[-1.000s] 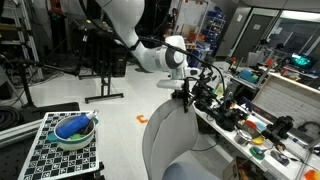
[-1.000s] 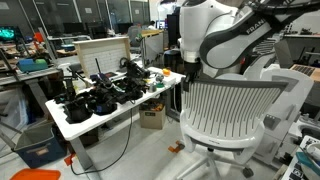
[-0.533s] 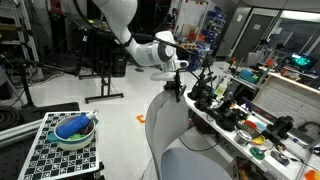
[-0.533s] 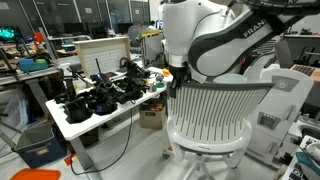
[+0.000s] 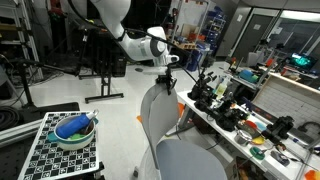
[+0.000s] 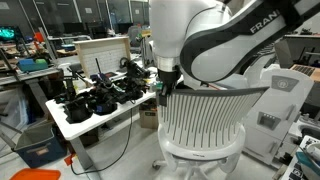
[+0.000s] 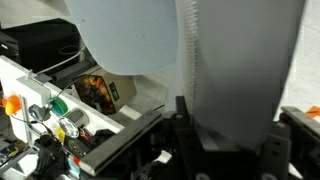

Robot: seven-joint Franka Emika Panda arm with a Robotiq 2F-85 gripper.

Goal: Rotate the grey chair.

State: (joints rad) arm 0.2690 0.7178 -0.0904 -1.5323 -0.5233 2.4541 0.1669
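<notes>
Next I will swing my gripper away from the white table, carrying the top edge of the chair's backrest round before I release it, since the closed fingers straddle that edge.
The grey chair shows in both exterior views: its smooth light-grey shell back (image 5: 160,120) with the blue-grey seat (image 5: 195,162) below, and its ribbed rear side (image 6: 205,120). My gripper (image 5: 166,82) sits at the top edge of the backrest, also seen in an exterior view (image 6: 167,88). In the wrist view the gripper (image 7: 228,142) straddles the grey backrest (image 7: 240,70), with dark fingers (image 7: 184,120) on either side, shut on it.
A cluttered white table (image 6: 70,122) with black tools (image 5: 235,112) stands right beside the chair. A cardboard box (image 6: 152,117) lies under it. A bowl with a blue object (image 5: 72,128) rests on a checkered block (image 5: 45,155). A black stand (image 5: 100,80) is behind.
My gripper has swept sideways, leftward in both exterior views, with the backrest's top edge in it. The chair has turned with it, showing more of its seat.
</notes>
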